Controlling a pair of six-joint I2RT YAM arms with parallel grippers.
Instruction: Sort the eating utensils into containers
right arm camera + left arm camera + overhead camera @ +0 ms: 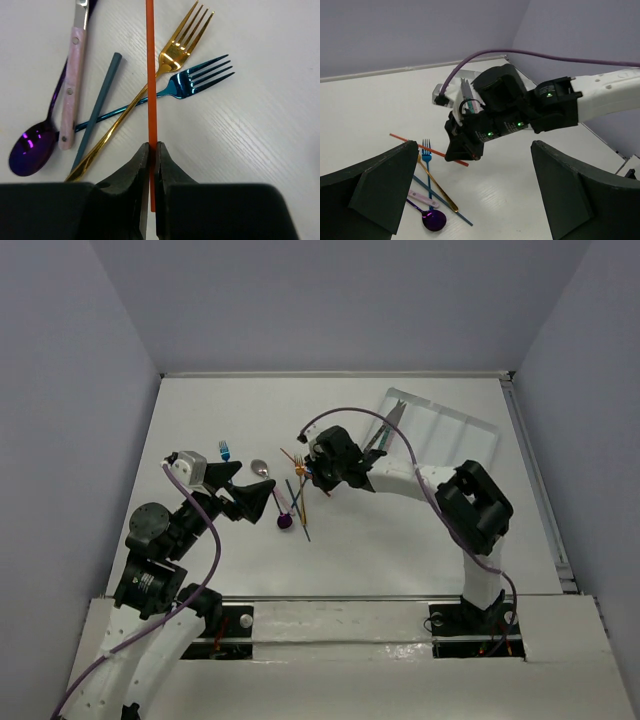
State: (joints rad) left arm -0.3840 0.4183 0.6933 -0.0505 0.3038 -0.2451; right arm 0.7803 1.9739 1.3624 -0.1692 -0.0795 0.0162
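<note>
The robot's right gripper needs to rise from the pile, swing across above the tray, turn and go down into the tray's empty section [416,429] beside the dark utensil's.
My right gripper [151,146] is shut on the thin red utensil [150,75], pinching its handle low over the table. The rest of the handle runs out ahead across a pile of eating utensils: a gold fork [175,55], a blue fork [200,80], a purple spoon [30,150], a pink-handled piece [72,85] and a teal handle [100,105]. From above, the right gripper [318,475] sits over this pile. My left gripper [258,483] is open and holds nothing, just left of the pile. The translucent tray of containers [450,430] lies at the far right.
A silver spoon [260,468] and another blue fork [224,450] lie close to the left gripper. A dark utensil [385,432] rests at the tray's left side. The right arm [475,505] reaches across from the right. Grey walls close in the table.
</note>
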